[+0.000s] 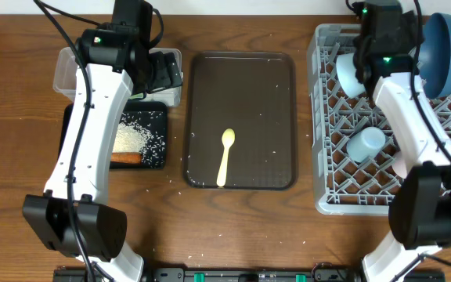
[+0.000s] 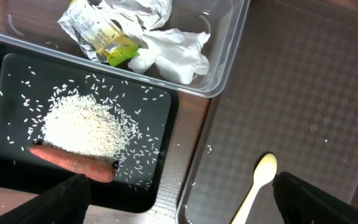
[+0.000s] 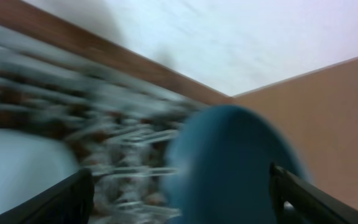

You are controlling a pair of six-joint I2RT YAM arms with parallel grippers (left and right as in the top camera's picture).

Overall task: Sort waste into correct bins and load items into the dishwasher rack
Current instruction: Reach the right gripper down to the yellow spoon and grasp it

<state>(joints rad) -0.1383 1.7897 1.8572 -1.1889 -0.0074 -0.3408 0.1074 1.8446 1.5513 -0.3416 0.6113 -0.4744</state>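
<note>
The robot's right gripper next swings to the left in the overhead view and back, then goes down onto the yellow spoon's head point(image 1: 228, 139), because the spoon is on the brown tray.
My left gripper point(image 1: 163, 74) point(image 2: 179, 208) is open and empty, above the gap between the black tray point(image 2: 163, 168) and the brown tray. The clear tub point(image 2: 225, 68) holds white wrappers point(image 2: 176, 56) and the yellow-green packet point(image 2: 114, 46). Rice point(image 2: 82, 124) and the carrot piece point(image 2: 73, 160) lie in the black tray point(image 1: 153, 117). The yellow spoon point(image 1: 225, 157) point(image 2: 258, 183) lies on the brown tray. My right gripper point(image 1: 378, 59) point(image 3: 179, 202) is open and empty over the rack point(image 1: 323, 157), beside the upright dark blue bowl point(image 1: 445, 51) point(image 3: 235, 168). The white bowl point(image 1: 349, 74) and light blue cup point(image 1: 365, 143) sit in the rack.
The dark brown serving tray point(image 1: 265, 102) lies in the middle with a few rice grains on it. A few more grains lie on the wooden table beside the black tray. The right wrist view is motion-blurred. The right arm hides part of the rack.
</note>
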